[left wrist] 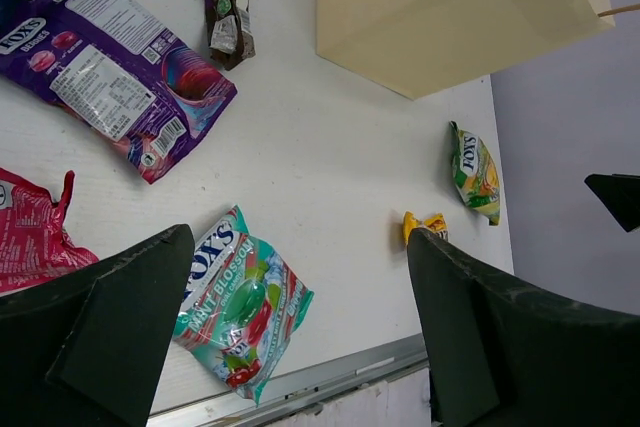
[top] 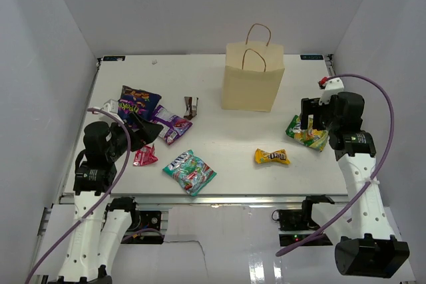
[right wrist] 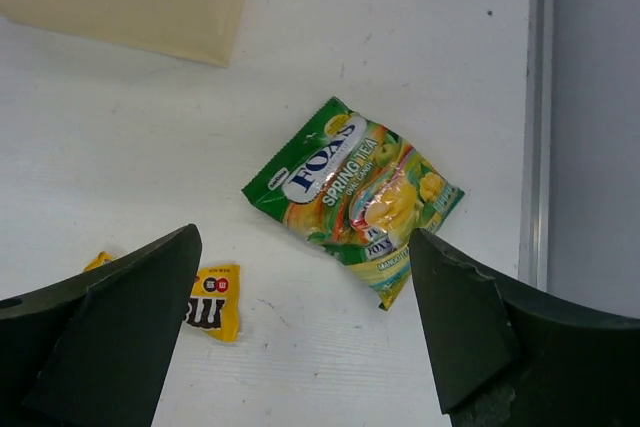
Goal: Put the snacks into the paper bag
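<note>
My right gripper moves back, down and to the left in the top view onto the yellow packet's middle next, since the packet lies below it, nearer my base.
The paper bag point(top: 251, 78) stands upright and open at the back middle of the table. The snacks lie flat: a dark blue packet point(top: 138, 102), a purple one point(top: 170, 124), a small brown one point(top: 192, 106), a pink one point(top: 144, 155), a teal-white one point(top: 190, 171), a yellow one point(top: 272, 157) and a green-yellow one point(top: 307, 132). My left gripper point(left wrist: 300, 247) is open and empty above the table, by the dark blue, purple and pink packets point(left wrist: 235, 302). My right gripper point(right wrist: 305, 237) is open and empty, hovering over the green-yellow packet point(right wrist: 355, 192).
The table point(top: 219, 131) is white with a metal rail along its near edge point(top: 200, 197). White walls close in the left, back and right sides. The right table edge point(right wrist: 535, 97) runs close beside the green-yellow packet.
</note>
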`<state>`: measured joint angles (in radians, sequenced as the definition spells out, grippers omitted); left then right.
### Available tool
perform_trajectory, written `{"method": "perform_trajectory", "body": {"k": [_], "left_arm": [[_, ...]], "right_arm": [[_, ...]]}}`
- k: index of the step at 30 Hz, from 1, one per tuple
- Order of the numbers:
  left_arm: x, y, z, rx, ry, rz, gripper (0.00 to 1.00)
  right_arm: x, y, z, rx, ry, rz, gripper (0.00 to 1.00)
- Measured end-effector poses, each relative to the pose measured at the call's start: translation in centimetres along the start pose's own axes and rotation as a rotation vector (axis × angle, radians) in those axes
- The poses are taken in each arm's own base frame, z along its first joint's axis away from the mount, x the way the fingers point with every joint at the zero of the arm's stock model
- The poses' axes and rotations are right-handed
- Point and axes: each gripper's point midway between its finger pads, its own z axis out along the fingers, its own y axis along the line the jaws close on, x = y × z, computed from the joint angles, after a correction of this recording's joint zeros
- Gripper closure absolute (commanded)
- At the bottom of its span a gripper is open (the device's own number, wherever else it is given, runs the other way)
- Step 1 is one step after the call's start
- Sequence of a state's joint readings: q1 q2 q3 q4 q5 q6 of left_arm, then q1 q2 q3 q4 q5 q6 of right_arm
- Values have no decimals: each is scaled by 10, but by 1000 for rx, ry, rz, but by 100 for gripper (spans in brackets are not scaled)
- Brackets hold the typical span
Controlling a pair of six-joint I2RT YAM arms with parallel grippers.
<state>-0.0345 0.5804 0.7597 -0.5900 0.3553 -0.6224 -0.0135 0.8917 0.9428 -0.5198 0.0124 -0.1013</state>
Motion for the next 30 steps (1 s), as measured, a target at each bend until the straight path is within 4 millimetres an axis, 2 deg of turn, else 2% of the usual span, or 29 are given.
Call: {"method": "perform_trajectory", "body": {"k": [2,5,9,11,18,22,25,29,30], "left_arm": [[1,0,2,2,11,-5,2],[6,1,6,11,30,-12,2],[18,7,10,11,70,-28,2],[22,8,11,14,82,-36,2],[34,9,10,26,118,-79,2],[55,22,14,-4,169,-136,2],[69,33,14,-43,204,-186,2],[74,35,12,-63,214,-236,2],[74,35,12,-63,213,-242,2]], "right_arm": [[-2,10,-1,-79,-12,-83,10],[1,41,-11,-309,-37,-325,10],[24,87,-35,-632,-53,-604,10],[40,99,-41,-740,-32,-669,9],[91,116,-24,-909,143,-780,6],[132,129,-16,-956,230,-878,5],[160,128,-4,-966,309,-934,2],[174,120,19,-925,349,-1001,0],[175,118,25,-912,344,-1021,5]]}}
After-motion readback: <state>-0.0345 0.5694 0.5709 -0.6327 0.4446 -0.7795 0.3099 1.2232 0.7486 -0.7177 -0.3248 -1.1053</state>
